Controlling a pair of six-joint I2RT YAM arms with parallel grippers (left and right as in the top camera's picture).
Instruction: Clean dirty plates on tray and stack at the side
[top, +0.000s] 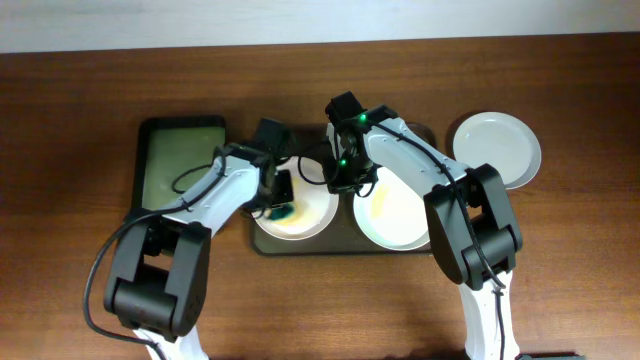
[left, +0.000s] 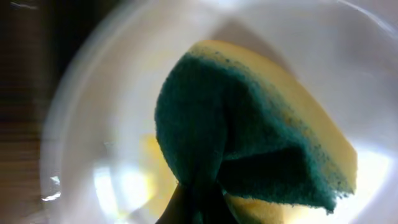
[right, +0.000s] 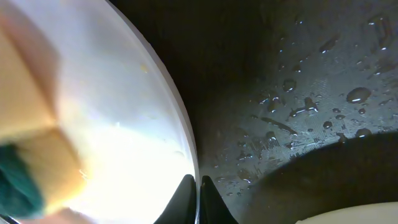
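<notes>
Next, the right gripper lifts the pinched rim, carries it over to the right in the overhead view and releases it on top of the third plate (top: 497, 150).
Two white plates lie on the dark brown tray (top: 262, 245): a left plate (top: 312, 212) and a right plate (top: 400, 215), both with yellow smears. A third white plate (top: 497, 147) lies on the table to the tray's right. My left gripper (top: 281, 198) is shut on a green and yellow sponge (left: 249, 137) and presses it on the left plate (left: 93, 124). My right gripper (top: 340, 178) is shut on the right rim of the left plate (right: 124, 112), its fingers (right: 198, 196) pinching the edge. The tray floor (right: 298, 93) is wet.
A smaller black tray with a greenish inside (top: 178, 160) lies left of the brown tray. The wooden table (top: 80, 120) runs round everything. The two arms come close together over the left plate.
</notes>
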